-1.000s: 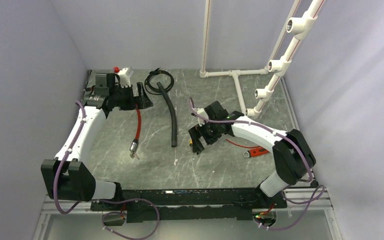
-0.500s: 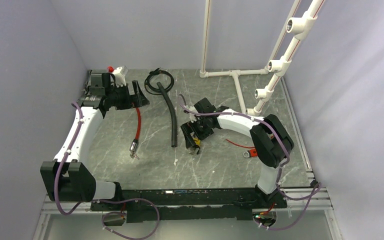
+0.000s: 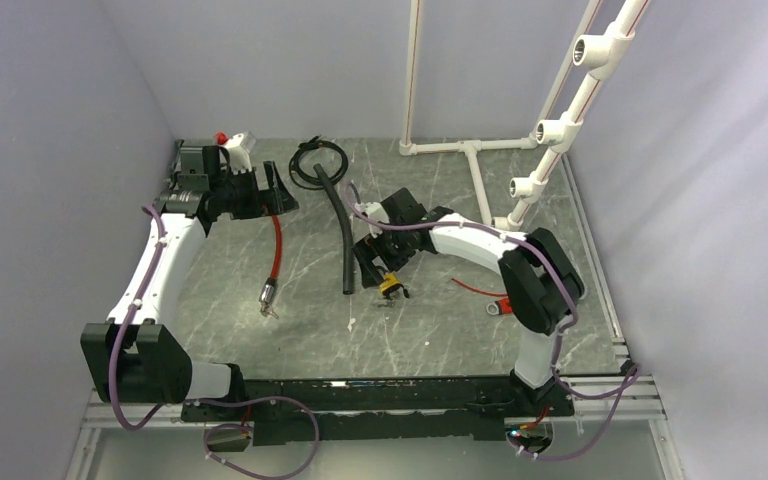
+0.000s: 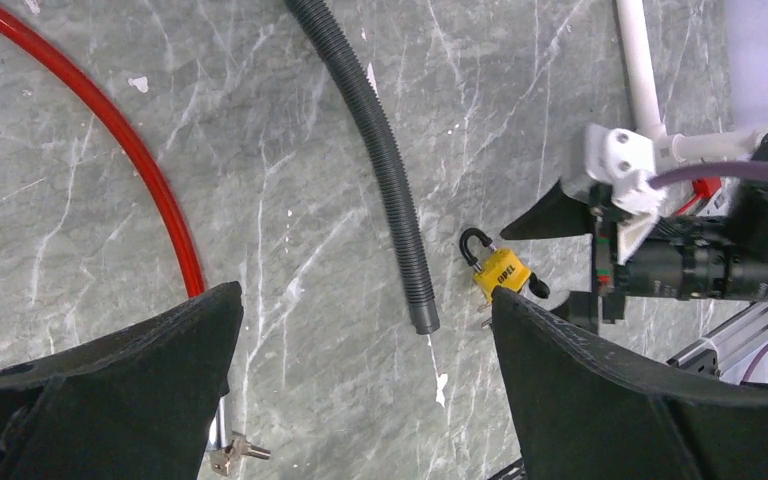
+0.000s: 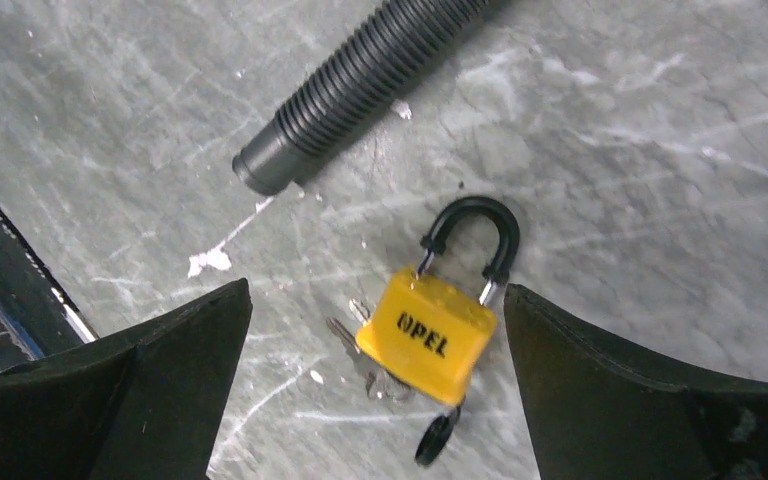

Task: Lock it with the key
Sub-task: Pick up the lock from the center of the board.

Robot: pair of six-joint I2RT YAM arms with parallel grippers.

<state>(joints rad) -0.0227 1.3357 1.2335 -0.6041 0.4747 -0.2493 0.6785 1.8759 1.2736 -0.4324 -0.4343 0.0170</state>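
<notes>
My right gripper is open above the padlock's yellow body (image 3: pixel 391 284) (image 5: pixel 428 336), which sits crooked below my fingers. I will turn the gripper square with it, lower my fingers past both sides of the padlock and close.
A yellow padlock (image 5: pixel 430 335) with a black shackle lies flat on the marble table (image 3: pixel 290 330). A black keyhole (image 5: pixel 432 440) cap hangs from its bottom, and silver keys (image 5: pixel 355 340) lie partly under it. My right gripper (image 5: pixel 375 300) is open and hovers over the lock, one finger on each side, touching nothing. The lock also shows in the top view (image 3: pixel 391 286) and the left wrist view (image 4: pixel 500 270). My left gripper (image 3: pixel 278 190) is open and empty at the back left, above a red cable (image 3: pixel 276 245).
A black corrugated hose (image 3: pixel 343 235) lies just left of the lock, its end close to it (image 5: pixel 260 165). The red cable ends in a metal tip with small keys (image 4: pixel 235 452). A coiled black cable (image 3: pixel 318 160), a white pipe frame (image 3: pixel 470 150) and a thin red wire with a red piece that ends in a silver ring (image 3: pixel 500 303) are around.
My right arm has swung left towards the hose, and the padlock now lies uncovered on the table by its fingers. My left gripper shifted slightly back.
</notes>
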